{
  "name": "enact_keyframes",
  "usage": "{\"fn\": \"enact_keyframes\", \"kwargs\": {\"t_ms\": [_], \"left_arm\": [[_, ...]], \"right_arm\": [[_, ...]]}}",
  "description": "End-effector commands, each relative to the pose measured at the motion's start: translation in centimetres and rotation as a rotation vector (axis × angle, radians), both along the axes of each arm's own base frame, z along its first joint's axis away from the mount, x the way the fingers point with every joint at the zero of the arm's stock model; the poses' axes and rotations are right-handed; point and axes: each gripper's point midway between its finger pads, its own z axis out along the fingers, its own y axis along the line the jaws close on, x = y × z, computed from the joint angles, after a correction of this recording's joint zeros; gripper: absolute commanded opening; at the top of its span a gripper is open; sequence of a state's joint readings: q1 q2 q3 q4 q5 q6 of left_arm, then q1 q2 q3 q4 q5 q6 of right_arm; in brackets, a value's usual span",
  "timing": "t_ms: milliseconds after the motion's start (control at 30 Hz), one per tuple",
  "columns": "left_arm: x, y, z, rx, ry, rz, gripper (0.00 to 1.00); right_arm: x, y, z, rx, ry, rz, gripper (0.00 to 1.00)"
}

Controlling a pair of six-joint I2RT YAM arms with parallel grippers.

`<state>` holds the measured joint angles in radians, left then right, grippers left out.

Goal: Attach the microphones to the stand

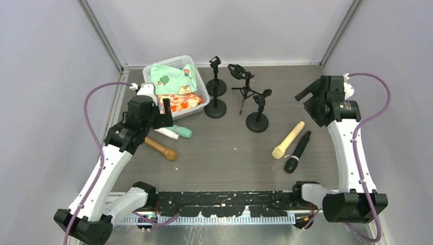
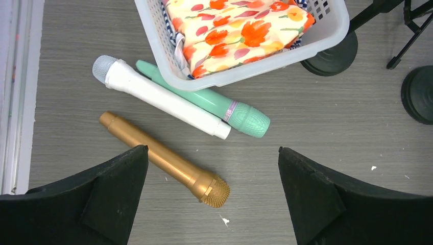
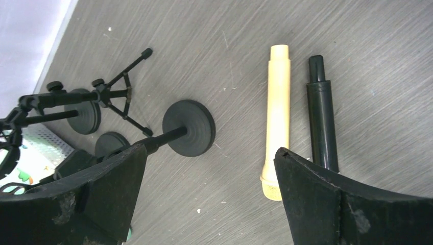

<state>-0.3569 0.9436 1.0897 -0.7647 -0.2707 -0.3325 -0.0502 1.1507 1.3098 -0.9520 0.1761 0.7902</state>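
Observation:
The right gripper moves down and back onto the black microphone's handle [image 1: 302, 146] [image 3: 322, 122] next, since it lies loose beside the cream one while the stands stand empty.
Five microphones lie on the table. A gold one [image 1: 161, 148], a white one [image 1: 166, 133] and a green one [image 1: 181, 131] lie at the left, beside the basket. A cream one [image 1: 288, 140] and a black one [image 1: 298, 151] lie side by side at the right. Three round-base stands [image 1: 257, 121] and a tripod stand [image 1: 245, 89] stand empty at the back middle. My left gripper [image 2: 213, 149] is open and empty above the gold microphone [image 2: 163, 159]. My right gripper [image 3: 211, 148] is open and empty, raised between a round-base stand [image 3: 188, 127] and the cream microphone [image 3: 277, 117].
A white basket [image 1: 200, 87] holding patterned cloths sits at the back left, its corner over the green microphone's handle [image 2: 153, 71]. Grey walls close in the table on both sides and at the back. Purple cables loop off both arms.

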Motion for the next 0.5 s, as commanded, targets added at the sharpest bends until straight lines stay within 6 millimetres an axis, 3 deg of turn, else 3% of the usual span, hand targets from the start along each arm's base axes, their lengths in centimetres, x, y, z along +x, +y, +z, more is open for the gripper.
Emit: {"fn": "enact_keyframes", "kwargs": {"t_ms": [0,467], "left_arm": [[0.5,0.8,1.2,0.011,-0.075,0.033,1.0],[0.4,2.0,-2.1,0.096,-0.004,0.057,1.0]], "right_arm": [[-0.3,-1.1,0.1,-0.026,-0.019,-0.063,1.0],[-0.8,-0.8,-0.9,-0.052,-0.014,0.003,1.0]]}}
